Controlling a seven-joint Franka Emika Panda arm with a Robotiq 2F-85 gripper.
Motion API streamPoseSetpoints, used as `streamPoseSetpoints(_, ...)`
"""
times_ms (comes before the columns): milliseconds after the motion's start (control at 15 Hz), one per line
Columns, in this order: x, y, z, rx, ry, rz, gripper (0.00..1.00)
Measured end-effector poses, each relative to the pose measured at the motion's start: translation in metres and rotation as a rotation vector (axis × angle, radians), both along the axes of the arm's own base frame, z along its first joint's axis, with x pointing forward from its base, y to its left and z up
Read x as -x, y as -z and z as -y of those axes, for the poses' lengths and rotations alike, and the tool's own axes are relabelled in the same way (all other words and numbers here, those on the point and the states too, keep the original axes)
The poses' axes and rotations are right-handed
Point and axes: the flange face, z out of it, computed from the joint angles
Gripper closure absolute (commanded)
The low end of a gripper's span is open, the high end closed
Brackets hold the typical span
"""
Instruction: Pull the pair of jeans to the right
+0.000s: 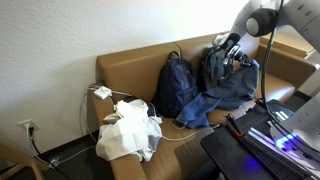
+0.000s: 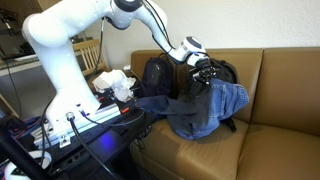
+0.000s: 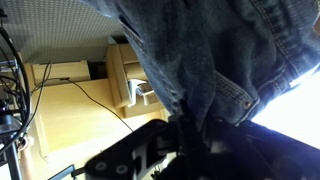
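To get the jeans' pinched upper fabric onto the couch [image 1: 130, 70] seat in front of the backrest, my gripper should lower it first, then open.
The blue jeans [image 1: 222, 88] are lifted at one end and drape down over the tan couch [image 1: 130, 70]; they also show in the other exterior view [image 2: 205, 112] and fill the wrist view [image 3: 200, 50]. My gripper [image 1: 236, 58] is shut on the jeans' upper fabric, holding it above the seat near the backrest; it also shows in an exterior view [image 2: 205, 72]. In the wrist view the denim is pinched between the dark fingers [image 3: 190, 130].
A dark blue backpack [image 1: 174, 82] leans against the backrest beside the jeans. A white bag or cloth bundle [image 1: 128, 132] lies on the seat, with a white charger and cable [image 1: 103, 92] on the armrest. A black stand with cables [image 2: 80, 125] stands before the couch.
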Motion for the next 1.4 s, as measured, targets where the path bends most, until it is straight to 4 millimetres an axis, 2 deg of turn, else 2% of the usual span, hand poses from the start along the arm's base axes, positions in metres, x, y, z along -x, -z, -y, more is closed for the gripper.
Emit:
streamPoseSetpoints(200,0.007,0.052,0.011,-0.010,0.052,0.000,0.97)
streamPoseSetpoints(267,0.009,0.066,0.009,-0.051,0.072,0.003,0.65)
streamPoseSetpoints(400,0.005,0.078,0.005,-0.143,0.108,0.022,0.58)
streamPoseSetpoints(533,-0.005,0.073,0.006,-0.222,0.127,0.057,0.43)
streamPoseSetpoints(733,-0.016,0.041,0.022,-0.314,0.138,0.117,0.21)
streamPoseSetpoints(933,-0.027,-0.008,0.046,-0.393,0.111,0.211,0.02)
streamPoseSetpoints(1133,-0.035,-0.055,0.060,-0.438,0.019,0.322,0.00)
streamPoseSetpoints(1400,-0.040,-0.118,0.068,-0.463,-0.167,0.456,0.00)
